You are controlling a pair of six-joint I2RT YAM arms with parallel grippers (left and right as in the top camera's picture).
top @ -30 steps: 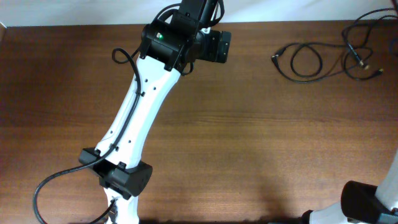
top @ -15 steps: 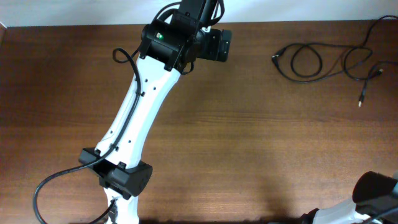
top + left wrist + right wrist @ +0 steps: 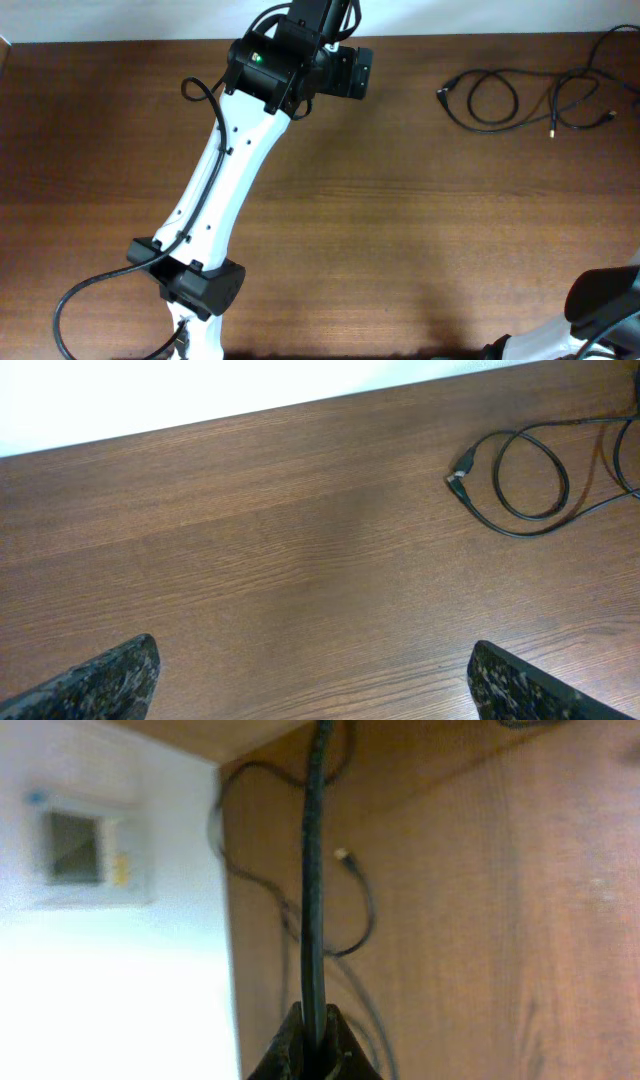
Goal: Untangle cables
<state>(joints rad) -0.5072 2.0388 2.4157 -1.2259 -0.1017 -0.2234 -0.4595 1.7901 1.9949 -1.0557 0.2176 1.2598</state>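
My right gripper draws back and down to the bare wood before the loops next and releases, since the black cable's pale-tipped plug still hangs in the air above them.
The cables point(image 3: 500, 98) are thin black cords lying in loose loops at the table's far right. One plug end point(image 3: 441, 95) points left, and a pale-tipped plug point(image 3: 552, 129) hangs in the air above the loops. In the left wrist view a loop point(image 3: 530, 480) and its plug point(image 3: 458, 478) lie at the upper right, well away from my left gripper point(image 3: 320, 685), which is open and empty above bare wood. My right gripper point(image 3: 312, 1048) is shut on a black cable point(image 3: 313, 870) that rises straight from its jaws. Below it lie more cable loops with a small pale plug tip point(image 3: 342, 853).
My left arm point(image 3: 235, 170) stretches from the front left to the far middle of the brown wooden table point(image 3: 420, 220). Part of my right arm point(image 3: 605, 300) shows at the front right corner. A white wall borders the table's far edge point(image 3: 200, 395).
The cords at the far right have shifted. The pale-tipped plug swung down and then back left toward the loops. The right arm at the front right corner moved a little. The left arm has not moved.
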